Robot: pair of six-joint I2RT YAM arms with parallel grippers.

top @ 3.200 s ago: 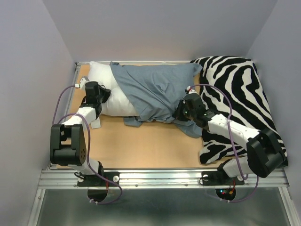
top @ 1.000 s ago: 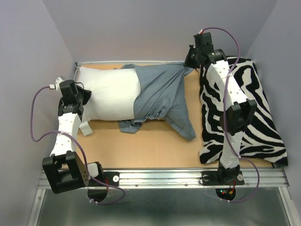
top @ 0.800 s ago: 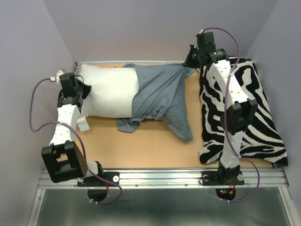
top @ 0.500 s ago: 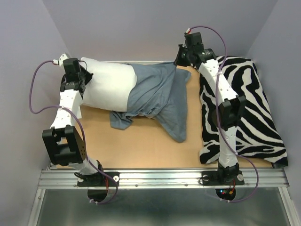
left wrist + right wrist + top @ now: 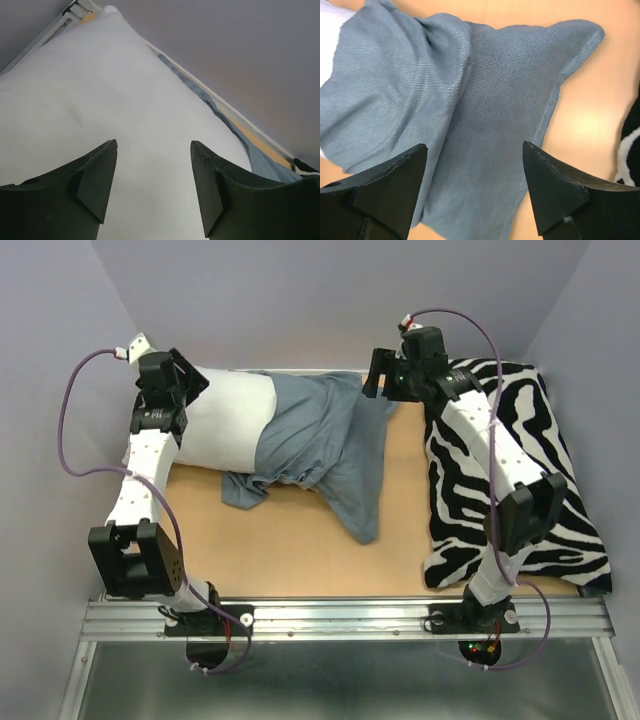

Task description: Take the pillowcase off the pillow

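Note:
My right gripper moves back toward the base and down onto the pillowcase's loose tail (image 5: 358, 498) (image 5: 475, 215) next, closing, since it lies flat and empty beyond the pillow.
The white pillow (image 5: 215, 425) lies along the table's back left. Its right part sits inside the dusty blue pillowcase (image 5: 320, 440), which trails forward in a loose tail. My left gripper (image 5: 187, 380) hovers open over the pillow's left end, and nothing is between its fingers. In the left wrist view the left gripper (image 5: 152, 144) frames bare pillow (image 5: 100, 90). My right gripper (image 5: 378, 380) hangs open just above the pillowcase's far right corner. The right wrist view shows the right gripper (image 5: 474, 146) over flat pillowcase cloth (image 5: 495, 100), with nothing held.
A black-and-white zebra-print cushion (image 5: 510, 470) fills the right side, and the right arm reaches over it. The tan tabletop (image 5: 300, 550) shows in front of the pillow. Grey walls close in on three sides, and a metal rail (image 5: 340, 618) runs along the near edge.
Both grippers, shut a second ago on the pillow's left end and the pillowcase's right corner, now stand open. Pillow and pillowcase have shifted left and settled on the table.

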